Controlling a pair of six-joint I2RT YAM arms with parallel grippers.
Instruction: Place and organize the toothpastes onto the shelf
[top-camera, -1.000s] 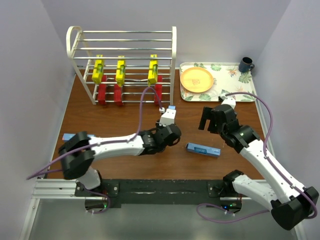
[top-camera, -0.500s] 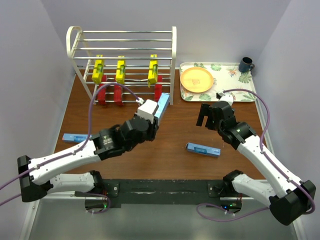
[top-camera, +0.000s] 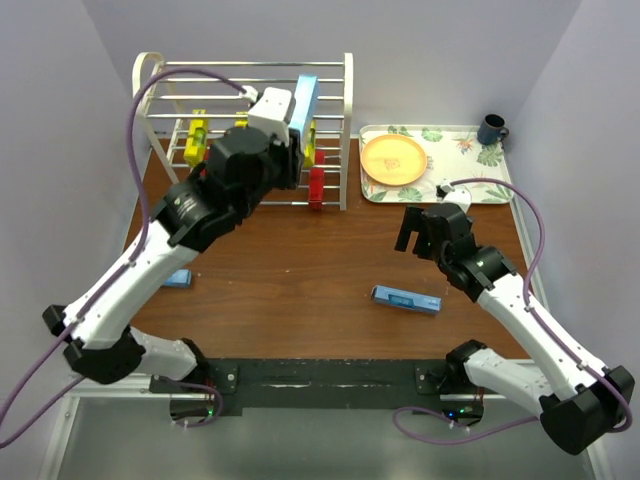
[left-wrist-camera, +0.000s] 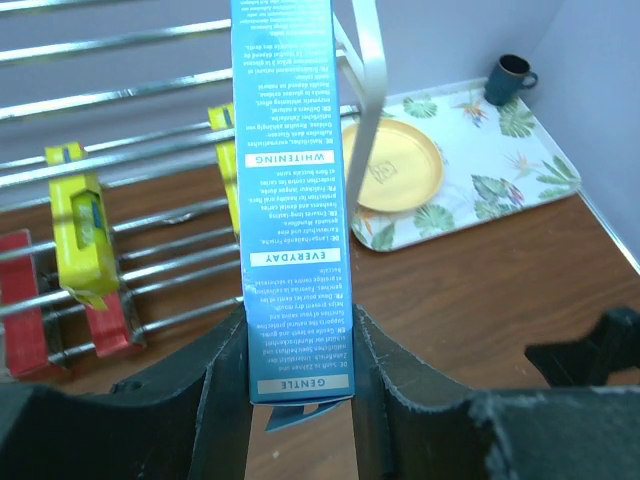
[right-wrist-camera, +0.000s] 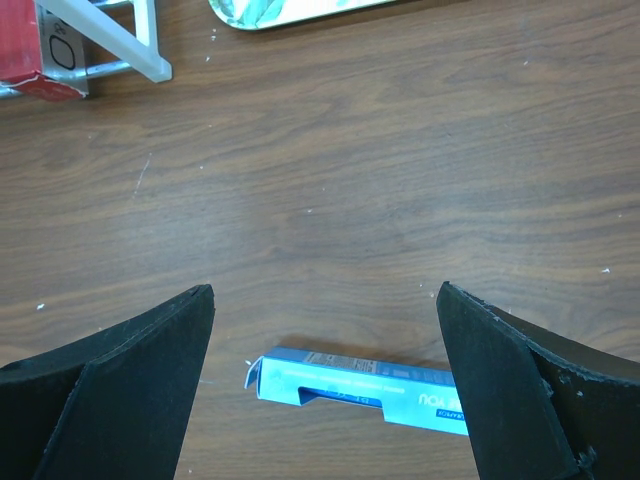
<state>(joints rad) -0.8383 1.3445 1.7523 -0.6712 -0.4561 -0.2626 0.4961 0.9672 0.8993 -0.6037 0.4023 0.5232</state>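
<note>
The left gripper needs to move outward over the shelf's upper bars (top-camera: 318, 82) (left-wrist-camera: 308, 42), beside the shelf's end frame near the tray, and then lower the light blue carton there, because that level is empty.
My left gripper (top-camera: 298, 128) is raised in front of the white wire shelf (top-camera: 245, 68) and is shut on a light blue toothpaste carton (top-camera: 306, 98), which points at the upper bars. The left wrist view shows the carton (left-wrist-camera: 290, 200) clamped between my fingers (left-wrist-camera: 215, 385). Yellow cartons (top-camera: 197, 141) (left-wrist-camera: 78, 235) sit on the middle tier and red ones (top-camera: 316, 186) (left-wrist-camera: 110, 322) on the bottom. A second blue carton (top-camera: 406, 299) (right-wrist-camera: 360, 385) lies on the table below my open right gripper (top-camera: 420, 231). A third blue carton (top-camera: 180, 278) lies at the left, partly behind my left arm.
A floral tray (top-camera: 470, 187) at the back right holds an orange plate (top-camera: 394, 160) and a dark mug (top-camera: 491, 129). The shelf's right end frame (left-wrist-camera: 365, 110) stands just right of the held carton. The shelf foot (right-wrist-camera: 110, 45) shows in the right wrist view.
My left arm has lifted the blue carton from low over the table up and back to the shelf's upper bars. The right arm has hardly moved.
</note>
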